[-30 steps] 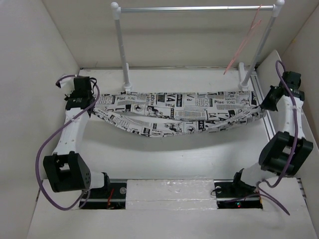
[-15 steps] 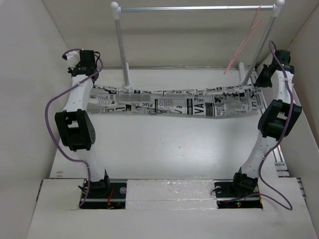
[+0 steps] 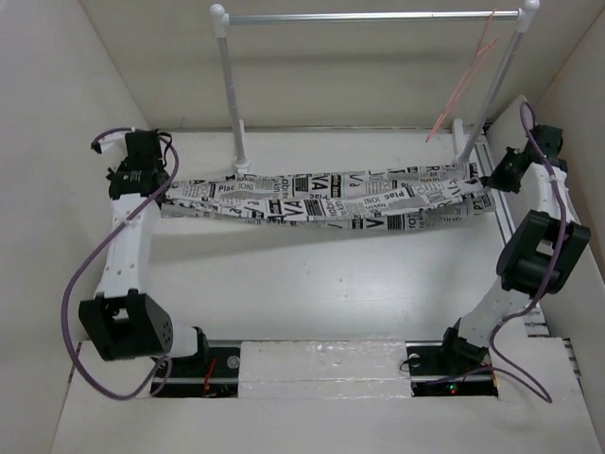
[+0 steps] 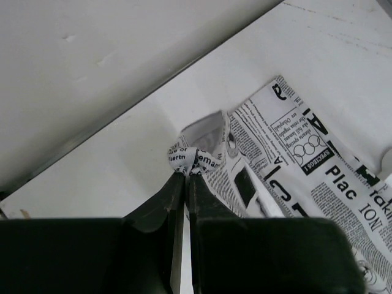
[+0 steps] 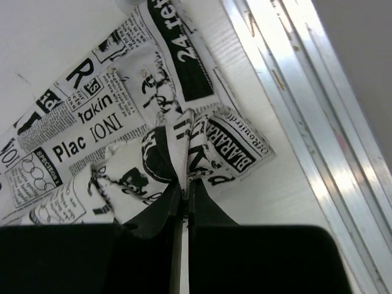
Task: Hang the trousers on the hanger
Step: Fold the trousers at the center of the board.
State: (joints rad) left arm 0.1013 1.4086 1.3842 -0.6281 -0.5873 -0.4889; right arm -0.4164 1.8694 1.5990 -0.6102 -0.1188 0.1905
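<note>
The foot of the hanger-side post (image 3: 462,160) (image 5: 128,5) is below the right gripper and farther outward, so the right gripper should next move down and outward to let go of the trousers' end by that foot.
The trousers (image 3: 321,201), white with black newspaper print, are stretched as a long band between my two grippers, partly lying on the table in front of the rack. My left gripper (image 3: 163,197) is shut on their left end; the left wrist view shows a bunched fold (image 4: 195,160) pinched at the fingertips. My right gripper (image 3: 488,184) is shut on their right end, where the cloth (image 5: 184,153) folds up between the jaws. The thin pink hanger (image 3: 461,87) hangs tilted from the right end of the silver crossbar, behind and above the trousers.
The rack has white posts, a left post (image 3: 230,90) and a right post (image 3: 496,85), with a silver crossbar (image 3: 369,16) at the back. White walls close in on both sides. A metal rail (image 5: 306,122) runs along the table's right edge.
Both arms have swung back toward me from half a second ago. The trousers moved slightly nearer and stay stretched between the grippers, with the middle sagging a little.
</note>
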